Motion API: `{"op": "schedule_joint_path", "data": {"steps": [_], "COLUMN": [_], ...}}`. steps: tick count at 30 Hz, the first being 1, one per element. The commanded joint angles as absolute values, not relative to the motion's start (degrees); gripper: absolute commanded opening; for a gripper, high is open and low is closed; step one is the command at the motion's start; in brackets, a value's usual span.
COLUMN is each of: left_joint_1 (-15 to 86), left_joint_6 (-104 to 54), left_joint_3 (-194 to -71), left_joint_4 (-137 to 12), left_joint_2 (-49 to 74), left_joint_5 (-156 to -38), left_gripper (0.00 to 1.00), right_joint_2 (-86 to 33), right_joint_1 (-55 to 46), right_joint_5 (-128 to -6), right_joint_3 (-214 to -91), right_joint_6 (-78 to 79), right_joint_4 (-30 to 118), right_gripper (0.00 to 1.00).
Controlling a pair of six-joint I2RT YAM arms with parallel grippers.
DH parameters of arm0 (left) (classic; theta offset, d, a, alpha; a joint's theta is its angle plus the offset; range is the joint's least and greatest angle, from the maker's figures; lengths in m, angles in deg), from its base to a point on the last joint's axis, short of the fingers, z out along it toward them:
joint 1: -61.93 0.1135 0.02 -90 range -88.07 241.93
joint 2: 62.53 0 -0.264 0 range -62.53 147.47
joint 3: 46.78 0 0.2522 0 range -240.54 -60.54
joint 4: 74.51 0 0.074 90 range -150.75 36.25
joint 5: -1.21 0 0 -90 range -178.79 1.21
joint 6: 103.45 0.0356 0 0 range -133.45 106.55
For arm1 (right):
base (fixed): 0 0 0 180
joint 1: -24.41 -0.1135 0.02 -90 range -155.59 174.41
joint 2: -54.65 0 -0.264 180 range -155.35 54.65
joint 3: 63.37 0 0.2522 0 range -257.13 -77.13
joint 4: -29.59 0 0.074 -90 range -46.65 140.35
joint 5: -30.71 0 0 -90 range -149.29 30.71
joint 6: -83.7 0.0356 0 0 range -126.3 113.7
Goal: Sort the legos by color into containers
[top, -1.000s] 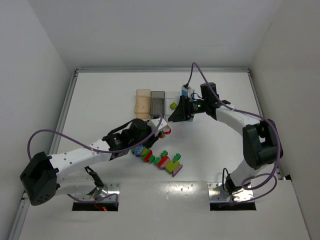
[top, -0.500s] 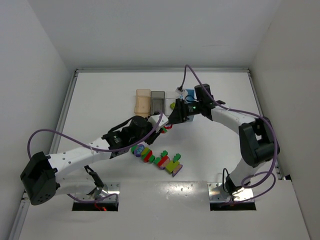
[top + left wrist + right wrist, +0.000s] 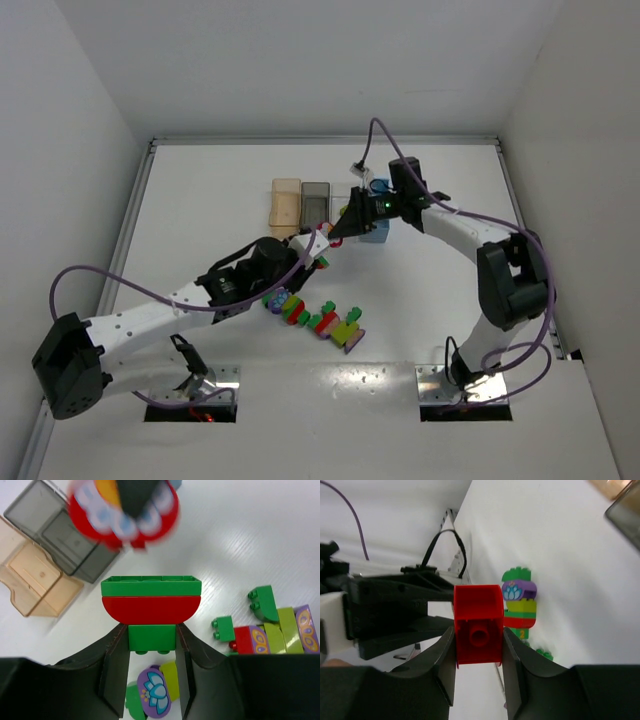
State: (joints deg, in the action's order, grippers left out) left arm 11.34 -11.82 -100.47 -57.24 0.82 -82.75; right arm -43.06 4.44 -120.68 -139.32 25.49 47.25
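The red brick will next move outward from the cluster in my right gripper, which will then tilt down over the dark grey bin, since that bin is empty.
My left gripper is shut on a small cluster: a green brick between the fingers, with a red curved piece and a green plate on top. It holds the cluster above the table. My right gripper is shut on a red brick, also seen blurred in the left wrist view, just beyond the cluster with a narrow gap. The tan bin and the dark grey bin lie behind. The light blue bin sits under the right arm. The clear bin is mostly hidden.
A row of loose and joined legos in red, green, lime and purple lies on the table below my left gripper. A purple flower piece lies under the fingers. The side walls stand left and right.
My left gripper has held the cluster roughly in place. My right gripper has come in empty from the right and pulled the red brick off the cluster, and the two now part in front of the bins.
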Motion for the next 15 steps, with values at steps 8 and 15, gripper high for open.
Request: {"op": "schedule_joint_path", "data": {"steps": [8,15], "left_joint_1": [14.2,21.92], "left_joint_6": [-13.27,-10.81], "left_joint_3": [-97.46,-99.82], "left_joint_4": [-53.81,-54.06], "left_joint_2": [-5.14,-5.14], "left_joint_5": [-80.62,-78.42], "left_gripper": [0.19,0.19], "right_joint_2": [-52.3,-58.98], "right_joint_1": [6.83,2.62], "right_joint_5": [-113.45,-95.61], "right_joint_3": [-157.27,-167.63], "right_joint_6": [26.4,23.33], "right_joint_4": [45.27,53.61], "right_gripper": [0.1,0.09]}}
